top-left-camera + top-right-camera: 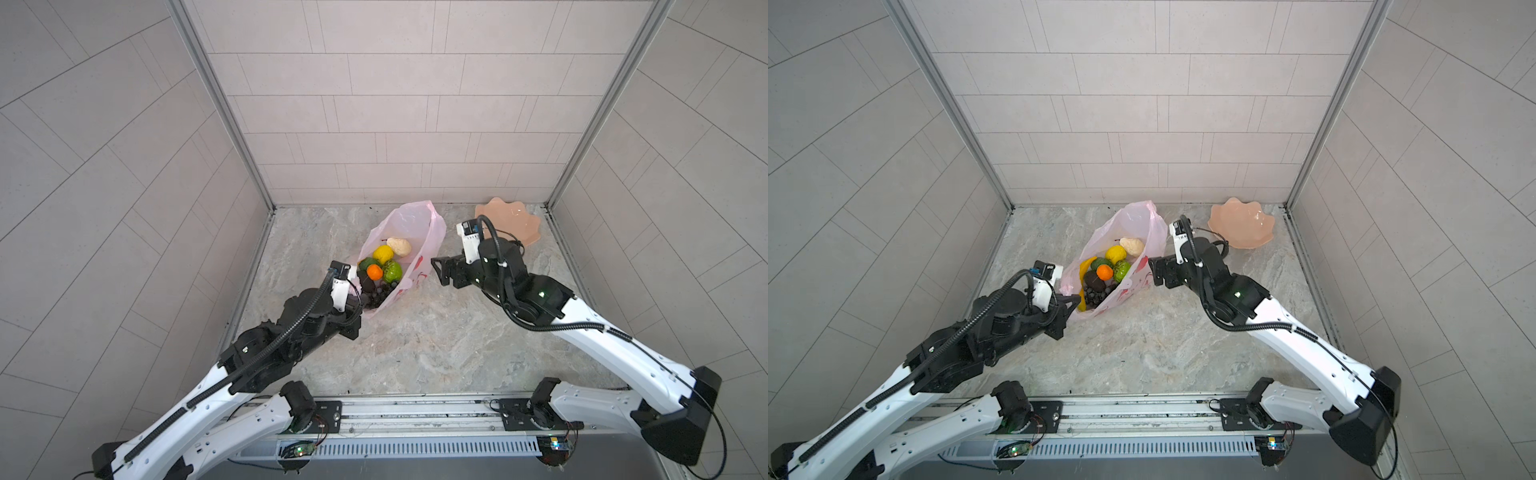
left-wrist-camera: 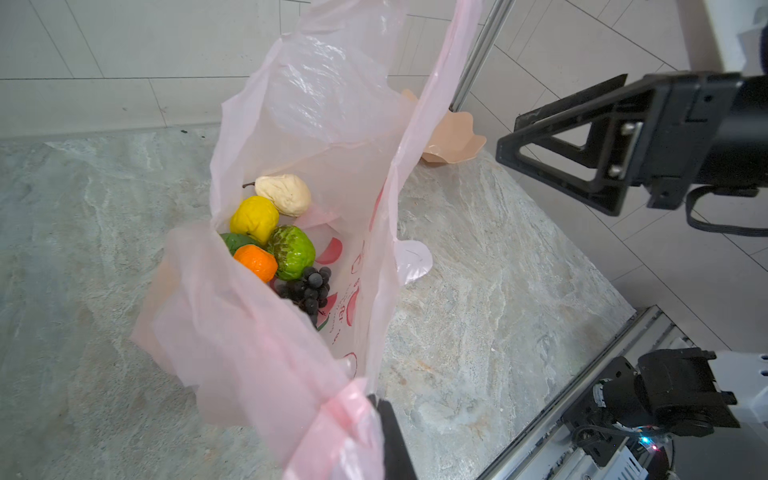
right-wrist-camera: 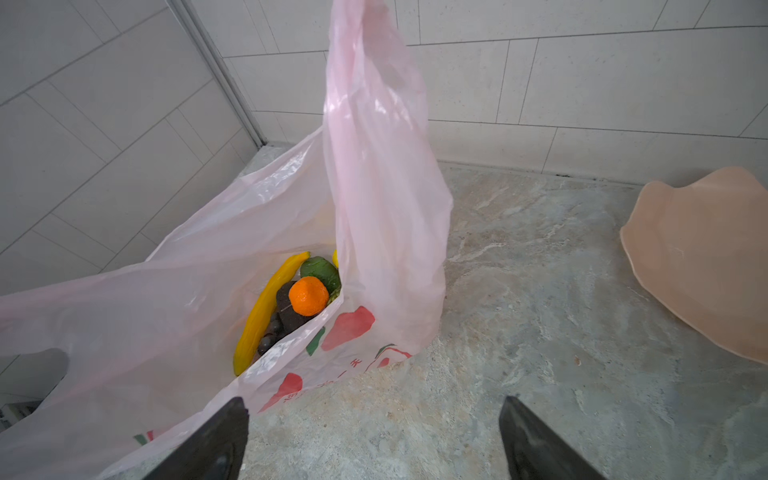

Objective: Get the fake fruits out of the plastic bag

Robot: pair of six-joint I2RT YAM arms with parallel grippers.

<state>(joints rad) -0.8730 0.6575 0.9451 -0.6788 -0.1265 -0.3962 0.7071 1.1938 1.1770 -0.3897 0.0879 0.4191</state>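
Observation:
The bag's end opposite my left gripper stands unheld, so my right gripper will move outward and toward the bag next, onto the bag's thin edge by its upright far handle.
The pink plastic bag stands open on the stone floor, one handle upright. Inside lie the fake fruits: cream pear, yellow lemon-like fruit, orange, bumpy green fruit, dark grape bunch and banana. My left gripper is shut on the bag's near handle and holds the mouth open. My right gripper hovers open beside the bag's printed side, nothing between its fingers.
A peach scalloped bowl sits on the floor at the back right, behind the right arm. Tiled walls close in the back and both sides. The arms' base rail runs along the front.

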